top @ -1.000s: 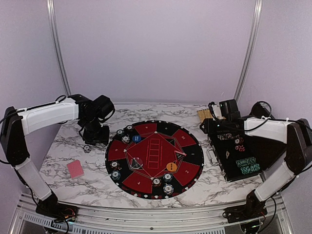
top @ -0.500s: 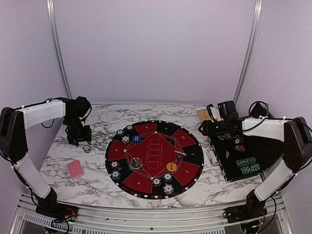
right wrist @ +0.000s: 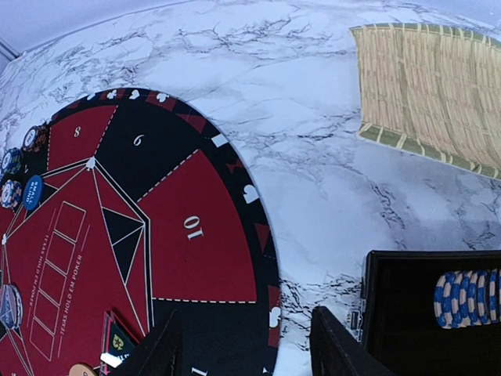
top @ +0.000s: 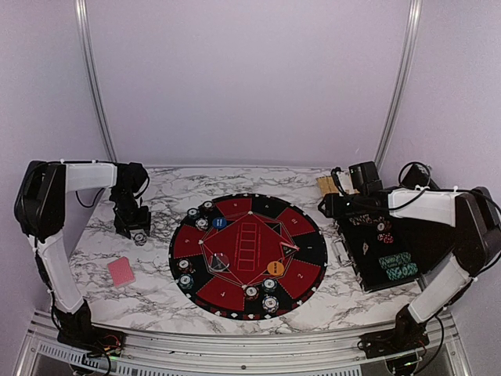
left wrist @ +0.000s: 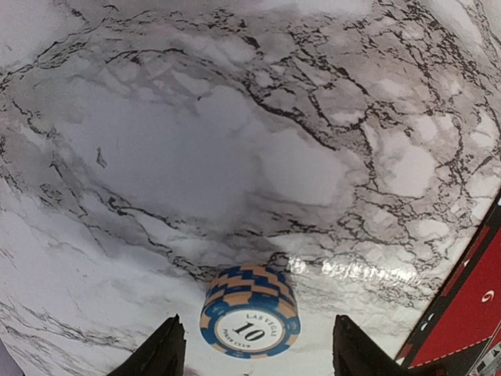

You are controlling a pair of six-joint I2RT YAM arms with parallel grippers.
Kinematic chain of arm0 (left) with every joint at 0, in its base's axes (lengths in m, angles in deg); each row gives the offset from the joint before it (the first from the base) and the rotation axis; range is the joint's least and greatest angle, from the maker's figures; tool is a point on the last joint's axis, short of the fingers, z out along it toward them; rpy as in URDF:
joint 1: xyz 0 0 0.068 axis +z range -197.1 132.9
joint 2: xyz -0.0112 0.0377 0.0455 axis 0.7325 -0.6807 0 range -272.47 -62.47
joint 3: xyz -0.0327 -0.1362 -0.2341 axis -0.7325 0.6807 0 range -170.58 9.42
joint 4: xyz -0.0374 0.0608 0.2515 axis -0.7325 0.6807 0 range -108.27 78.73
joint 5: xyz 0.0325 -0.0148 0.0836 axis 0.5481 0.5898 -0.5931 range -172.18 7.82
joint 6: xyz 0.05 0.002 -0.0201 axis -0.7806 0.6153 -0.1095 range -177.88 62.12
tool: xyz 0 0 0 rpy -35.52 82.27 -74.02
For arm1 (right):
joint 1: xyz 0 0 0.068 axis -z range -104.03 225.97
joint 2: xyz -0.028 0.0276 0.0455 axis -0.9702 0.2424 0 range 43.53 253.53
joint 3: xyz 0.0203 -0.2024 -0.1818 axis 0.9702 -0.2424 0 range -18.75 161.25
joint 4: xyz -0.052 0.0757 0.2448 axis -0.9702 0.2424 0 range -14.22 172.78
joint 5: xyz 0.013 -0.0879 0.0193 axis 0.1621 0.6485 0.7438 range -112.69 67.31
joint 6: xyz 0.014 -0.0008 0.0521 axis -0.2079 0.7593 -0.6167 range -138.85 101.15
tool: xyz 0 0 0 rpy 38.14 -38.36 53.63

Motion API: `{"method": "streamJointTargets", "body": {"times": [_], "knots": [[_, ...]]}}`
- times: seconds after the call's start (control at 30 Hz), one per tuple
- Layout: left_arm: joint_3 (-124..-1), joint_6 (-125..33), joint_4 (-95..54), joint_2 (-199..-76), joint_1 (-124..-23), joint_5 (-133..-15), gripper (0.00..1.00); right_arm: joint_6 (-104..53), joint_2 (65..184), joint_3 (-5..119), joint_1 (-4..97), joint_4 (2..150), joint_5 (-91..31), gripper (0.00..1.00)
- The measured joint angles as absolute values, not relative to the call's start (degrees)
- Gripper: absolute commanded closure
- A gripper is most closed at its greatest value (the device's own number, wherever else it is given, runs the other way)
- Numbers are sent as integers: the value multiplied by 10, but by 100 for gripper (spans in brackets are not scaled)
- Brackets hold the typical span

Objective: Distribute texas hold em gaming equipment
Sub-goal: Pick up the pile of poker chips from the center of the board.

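My left gripper lowers around the sides of the chip stack (top: 140, 237) (left wrist: 250, 315) next and closes, since the stack stands below it with a gap beside each open finger.
A short stack of blue-and-orange poker chips (left wrist: 250, 317) marked 10 sits on the marble left of the mat, seen in the top view as chip stack (top: 140, 239). My left gripper (left wrist: 257, 346) hovers over it, open, with a clear gap between each fingertip and the stack. More chip stacks (top: 205, 215) stand on the mat, along with a blue button (top: 219, 222) and an orange button (top: 275, 268). A pink-red card (top: 121, 271) lies at front left. My right gripper (right wrist: 246, 345) is open and empty above the mat's right rim, beside the case.
The round black-and-red mat (top: 247, 254) fills the table's middle. A black case (top: 383, 251) at the right holds rows of chips (right wrist: 470, 296). A bamboo mat (right wrist: 430, 94) lies behind it. The left table edge is close to my left arm.
My left arm has swung left and folded back toward the table's left side, and its jaws have widened. The chip stack on the marble stayed put. The right arm barely moved.
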State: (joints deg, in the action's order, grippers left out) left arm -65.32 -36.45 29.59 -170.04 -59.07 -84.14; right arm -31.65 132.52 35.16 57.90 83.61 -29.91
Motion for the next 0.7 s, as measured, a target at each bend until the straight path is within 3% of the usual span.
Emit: {"method": "streamJointTargets", "body": {"times": [0.37, 0.7], "knots": [[-664, -378, 293, -1732, -585, -840, 36, -316, 1326, 357, 579, 838, -299, 46], [-649, -380, 285, -1732, -585, -839, 43, -316, 1326, 357, 579, 839, -299, 46]]}}
